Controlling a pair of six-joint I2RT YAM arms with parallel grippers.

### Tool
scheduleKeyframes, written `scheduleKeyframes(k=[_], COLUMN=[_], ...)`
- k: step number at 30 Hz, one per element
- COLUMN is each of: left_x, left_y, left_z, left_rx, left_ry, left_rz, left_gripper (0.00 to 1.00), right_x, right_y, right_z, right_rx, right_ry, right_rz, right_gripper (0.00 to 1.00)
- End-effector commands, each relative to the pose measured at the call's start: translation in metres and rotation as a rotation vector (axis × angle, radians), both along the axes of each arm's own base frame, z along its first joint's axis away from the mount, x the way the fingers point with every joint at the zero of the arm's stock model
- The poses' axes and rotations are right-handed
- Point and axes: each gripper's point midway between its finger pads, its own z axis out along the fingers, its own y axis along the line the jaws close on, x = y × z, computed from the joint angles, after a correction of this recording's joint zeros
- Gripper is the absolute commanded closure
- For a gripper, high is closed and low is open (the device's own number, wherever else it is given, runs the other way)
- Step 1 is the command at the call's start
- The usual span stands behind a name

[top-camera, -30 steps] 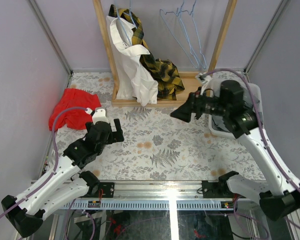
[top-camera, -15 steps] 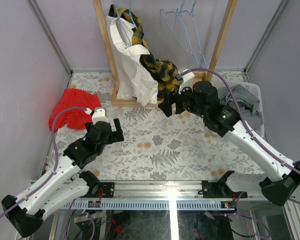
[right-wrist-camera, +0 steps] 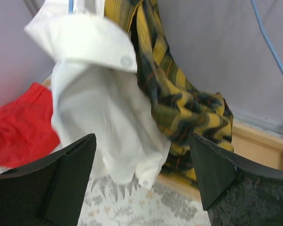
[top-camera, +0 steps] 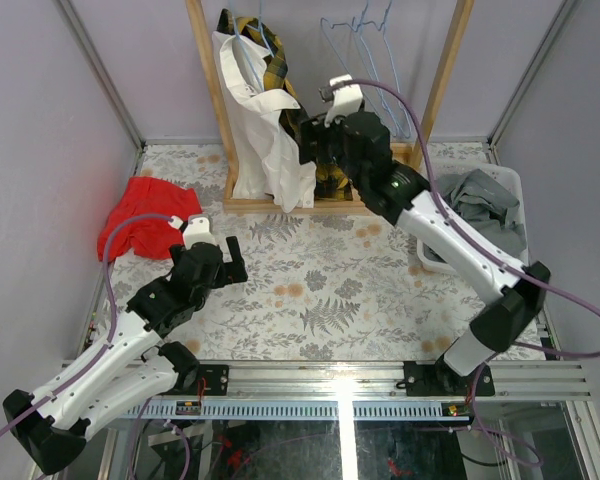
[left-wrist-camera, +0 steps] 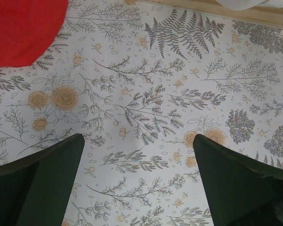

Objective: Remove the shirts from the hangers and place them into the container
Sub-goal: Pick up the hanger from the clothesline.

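Observation:
The plaid shirt shows past the white shirt [top-camera: 252, 120] toward the empty hangers. My right gripper will next push outward onto the plaid shirt's middle folds and close.
A white shirt [top-camera: 252, 120] and a yellow-and-black plaid shirt [top-camera: 330, 150] hang on light-blue hangers [top-camera: 242, 40] at the left of the wooden rack. My right gripper [top-camera: 310, 140] is open just in front of them. In the right wrist view the white shirt [right-wrist-camera: 99, 108] and the plaid shirt [right-wrist-camera: 179, 103] fill the space ahead of the right gripper [right-wrist-camera: 141, 141], and nothing is held. Empty hangers [top-camera: 375, 60] hang at the rack's right. A grey shirt [top-camera: 480, 205] lies in the white container [top-camera: 512, 182]. My left gripper [top-camera: 225, 255] [left-wrist-camera: 137, 141] is open low over the tablecloth.
A red cloth [top-camera: 145, 215] [left-wrist-camera: 23, 23] lies on the floral tablecloth at the left, also showing as the red cloth [right-wrist-camera: 19, 127] in the right wrist view. The wooden rack base [top-camera: 380, 165] and its uprights [top-camera: 445, 70] stand at the back. Grey walls close in on both sides.
My right arm has swung left and away from the container to the hanging shirts, uncovering the grey shirt in the container. The left arm has not moved.

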Motion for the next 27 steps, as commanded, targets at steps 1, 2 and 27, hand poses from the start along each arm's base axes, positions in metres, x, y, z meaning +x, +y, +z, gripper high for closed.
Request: scheduleKeyframes(k=[1, 2, 27], left_x=[0.009, 0.009, 0.009], left_y=[0.001, 0.001, -0.002], left_z=[0.019, 0.018, 0.017], left_rx=[-0.036, -0.036, -0.035], left_ry=[-0.056, -0.055, -0.048], left_rz=[0.039, 0.04, 0.024], left_gripper=[0.0, 0.0, 0.0], right_x=[0.035, 0.043, 0.135], right_y=[0.006, 0.009, 0.034], right_z=[0.022, 0.022, -0.008], right_rx=[0.021, 0.019, 0.033], right_ry=[-0.029, -0.031, 0.044], right_rz=[-0.13, -0.141, -0.063], right_gripper=[0.14, 0.13, 0.46])
